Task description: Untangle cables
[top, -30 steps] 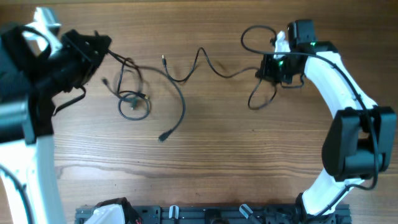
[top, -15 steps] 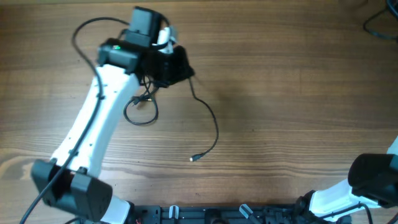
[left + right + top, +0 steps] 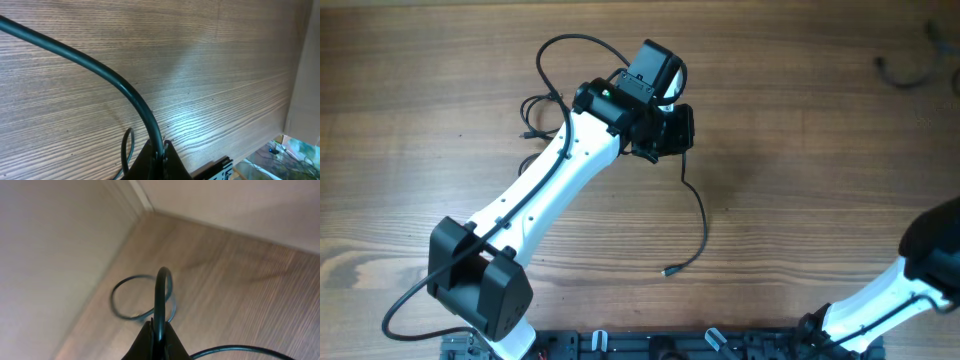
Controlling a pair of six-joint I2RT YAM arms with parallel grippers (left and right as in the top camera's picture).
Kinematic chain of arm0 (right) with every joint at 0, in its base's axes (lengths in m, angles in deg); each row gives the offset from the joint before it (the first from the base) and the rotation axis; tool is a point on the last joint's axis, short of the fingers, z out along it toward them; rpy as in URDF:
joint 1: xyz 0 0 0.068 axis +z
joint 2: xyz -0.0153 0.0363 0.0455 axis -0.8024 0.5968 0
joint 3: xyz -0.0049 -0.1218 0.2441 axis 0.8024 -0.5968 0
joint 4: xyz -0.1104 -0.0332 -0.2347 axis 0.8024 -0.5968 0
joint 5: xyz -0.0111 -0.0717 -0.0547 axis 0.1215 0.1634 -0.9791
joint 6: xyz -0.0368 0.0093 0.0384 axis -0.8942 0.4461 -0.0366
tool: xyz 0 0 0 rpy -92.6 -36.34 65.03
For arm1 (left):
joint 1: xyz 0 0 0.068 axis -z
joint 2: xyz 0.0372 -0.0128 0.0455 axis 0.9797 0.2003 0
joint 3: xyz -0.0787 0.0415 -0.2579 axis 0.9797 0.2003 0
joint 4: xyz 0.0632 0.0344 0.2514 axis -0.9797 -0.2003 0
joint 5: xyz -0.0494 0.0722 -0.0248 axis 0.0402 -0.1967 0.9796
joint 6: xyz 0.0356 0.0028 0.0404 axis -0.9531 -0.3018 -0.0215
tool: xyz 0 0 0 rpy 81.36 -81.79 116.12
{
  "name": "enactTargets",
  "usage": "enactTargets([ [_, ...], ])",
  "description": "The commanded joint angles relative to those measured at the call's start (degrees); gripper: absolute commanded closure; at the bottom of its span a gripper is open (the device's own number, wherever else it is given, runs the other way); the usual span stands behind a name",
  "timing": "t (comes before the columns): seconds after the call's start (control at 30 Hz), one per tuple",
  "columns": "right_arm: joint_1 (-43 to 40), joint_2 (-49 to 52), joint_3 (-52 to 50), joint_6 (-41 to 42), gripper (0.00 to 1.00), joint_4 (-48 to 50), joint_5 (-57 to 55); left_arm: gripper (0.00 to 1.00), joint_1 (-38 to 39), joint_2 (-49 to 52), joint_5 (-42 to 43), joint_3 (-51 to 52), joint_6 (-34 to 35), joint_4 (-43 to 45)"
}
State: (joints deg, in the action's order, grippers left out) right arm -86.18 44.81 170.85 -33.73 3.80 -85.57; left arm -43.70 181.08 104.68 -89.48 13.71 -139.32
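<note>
The left gripper should move next toward the loose curls to the left in the overhead view and release the cable there, with the cable's plug end lying clear.
My left gripper [image 3: 678, 140] is over the middle of the table, shut on a thin black cable [image 3: 704, 222] that hangs down to a small plug end [image 3: 667, 271]. In the left wrist view the jaws [image 3: 163, 148] pinch this cable [image 3: 100, 75]. More thin cable lies in loose curls [image 3: 538, 108] to the left, partly hidden by the arm. My right gripper is outside the overhead view. In the right wrist view its jaws [image 3: 159, 330] are shut on a black cable [image 3: 161, 292] with a loop [image 3: 131, 298] behind it. A blurred cable piece [image 3: 898, 72] shows at the far right.
The left arm's thick wire [image 3: 570, 45] arcs above the arm. The right arm's base [image 3: 930, 260] stands at the lower right. A black rack [image 3: 650, 345] runs along the front edge. A pale wall [image 3: 60, 255] borders the table in the right wrist view.
My left gripper has swung to the right with the cable, and the cable's plug end has trailed right with it. My right gripper has left the overhead view toward the far right.
</note>
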Motion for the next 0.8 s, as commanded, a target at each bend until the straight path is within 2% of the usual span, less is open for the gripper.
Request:
enactTargets([
  [0.0,-1.0,-4.7,0.9,1.4,0.96,0.9,-2.7,0.96,0.4,0.7,-0.6,-0.1,0.5,0.6],
  [0.13,-0.7,0.1,0.8,-0.4,0.95,2.0,-3.8,0.96,0.4,0.7,-1.0,-0.1,0.5,0.5],
  [0.17,-0.7,2.3,0.8,-0.4,0.80,2.7,-3.7,0.96,0.4,0.6,-1.0,-0.1,0.5,0.5],
  [0.2,-0.7,4.5,0.8,-0.7,0.43,2.8,-3.6,0.96,0.4,0.6,-1.0,-0.1,0.5,0.5],
  [0.23,-0.5,6.3,0.8,-2.4,0.00,2.2,-1.7,0.96,0.4,0.7,-1.0,-0.1,0.5,0.5],
  [0.4,-0.5,4.3,0.8,-3.0,0.00,-1.2,6.9,0.96,0.4,0.6,-1.0,-0.1,0.5,0.5],
  [0.43,-0.5,2.6,0.8,-3.5,0.00,-2.2,11.8,0.96,0.4,0.6,-1.0,-0.1,0.2,0.5],
  [0.5,-0.5,-1.4,0.8,-10.8,0.00,-4.7,29.3,0.96,0.4,0.6,-2.9,-0.1,-4.0,0.4],
  [0.53,-0.3,-3.5,0.8,-14.3,0.00,-7.1,38.2,0.96,0.4,0.5,-6.3,-0.1,-5.1,-0.2],
  [0.57,0.5,-5.0,0.8,-15.0,0.00,-9.8,42.0,0.96,0.2,0.2,-9.8,-0.1,-5.1,-0.7],
  [0.67,5.2,-7.2,0.8,-15.5,0.00,-17.7,43.3,0.94,-1.8,-2.3,-10.9,-0.1,-5.0,-0.9],
  [0.77,12.4,-7.2,0.8,-20.5,0.00,-23.9,42.4,0.89,-2.8,-2.4,-10.8,-0.1,-0.6,-2.5],
])
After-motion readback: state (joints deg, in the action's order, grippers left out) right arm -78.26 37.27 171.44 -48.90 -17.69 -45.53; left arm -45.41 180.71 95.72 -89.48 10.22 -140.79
